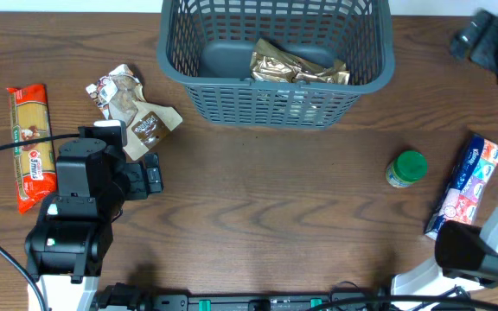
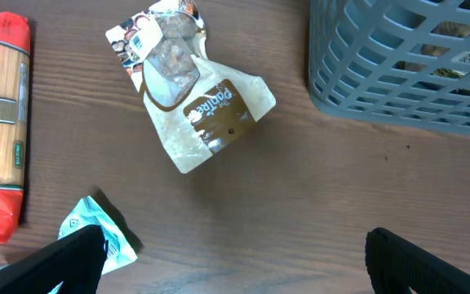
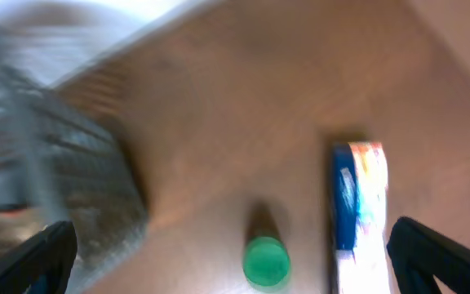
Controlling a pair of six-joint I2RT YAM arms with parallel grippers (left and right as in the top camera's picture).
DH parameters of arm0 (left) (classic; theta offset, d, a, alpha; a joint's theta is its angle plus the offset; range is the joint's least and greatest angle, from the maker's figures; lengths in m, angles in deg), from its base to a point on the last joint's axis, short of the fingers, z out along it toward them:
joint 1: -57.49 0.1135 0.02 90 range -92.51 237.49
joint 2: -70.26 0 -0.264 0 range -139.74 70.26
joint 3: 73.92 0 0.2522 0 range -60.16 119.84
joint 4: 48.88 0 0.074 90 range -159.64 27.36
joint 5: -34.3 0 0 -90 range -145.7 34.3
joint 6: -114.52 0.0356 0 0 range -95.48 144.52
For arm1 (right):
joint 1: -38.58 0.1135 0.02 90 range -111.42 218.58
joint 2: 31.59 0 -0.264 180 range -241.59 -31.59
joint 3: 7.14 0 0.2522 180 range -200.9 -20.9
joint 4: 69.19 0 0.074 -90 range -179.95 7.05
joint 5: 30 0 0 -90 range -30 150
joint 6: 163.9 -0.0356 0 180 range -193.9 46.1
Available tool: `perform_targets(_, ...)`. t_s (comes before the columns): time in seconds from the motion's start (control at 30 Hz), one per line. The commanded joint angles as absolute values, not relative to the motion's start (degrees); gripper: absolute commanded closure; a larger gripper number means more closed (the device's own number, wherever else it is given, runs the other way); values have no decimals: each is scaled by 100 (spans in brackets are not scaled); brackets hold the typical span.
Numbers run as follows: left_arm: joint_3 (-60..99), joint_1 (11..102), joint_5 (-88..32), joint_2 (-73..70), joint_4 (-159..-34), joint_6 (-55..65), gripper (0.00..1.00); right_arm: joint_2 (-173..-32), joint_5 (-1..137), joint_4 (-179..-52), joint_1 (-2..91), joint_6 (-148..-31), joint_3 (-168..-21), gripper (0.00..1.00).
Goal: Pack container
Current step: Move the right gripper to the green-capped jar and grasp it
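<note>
Next, my right gripper moves down and back until its open fingers straddle the green-lidded jar, since the jar stands upright with bare wood around it.
The container, a grey-blue slotted basket, stands at the far middle of the table with a gold packet inside. In the left wrist view its corner shows at the upper right. My left gripper hangs open and empty just in front of a crumpled snack packet. In its wrist view, my left gripper has bare wood between its fingers, the tan packet ahead and a teal packet by the left finger. My right gripper is open and empty, high over the table; its view is blurred.
A red spaghetti packet lies at the far left. A green-lidded jar stands right of centre, with a blue packet beside it near the right arm's base. Dark arm parts sit at the top right.
</note>
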State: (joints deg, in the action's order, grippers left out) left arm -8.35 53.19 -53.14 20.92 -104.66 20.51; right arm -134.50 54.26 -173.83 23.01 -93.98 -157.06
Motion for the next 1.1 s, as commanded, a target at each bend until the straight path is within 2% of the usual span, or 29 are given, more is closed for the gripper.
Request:
perform_targets(0.0, -715, 5295, -5381, 2092, -10464, 2230, 1, -13498, 5352, -17997, 1879, -10086, -15677, 1)
perform_targets(0.13, -715, 5295, -5381, 2092, -10462, 2261, 2, -13216, 5966, -18029, 1660, -9590, -15067, 1)
perform_targets(0.3, -715, 5295, -5381, 2092, -10501, 2258, 2, -12432, 5918, -17817, 1787, -9618, -13376, 1)
perform_targets(0.43, -715, 5295, -5381, 2092, -10506, 2258, 2, -11929, 5887, -16897, 1921, -9697, -11669, 1)
perform_targets(0.67, -715, 5295, -5379, 2092, -10506, 2256, 2, -11870, 5894, -14963, 2047, -9747, -9404, 1)
perform_targets(1.07, -715, 5295, -5377, 2092, -10591, 2254, 2, -11892, 5891, -12449, 2078, -9747, -7540, 1)
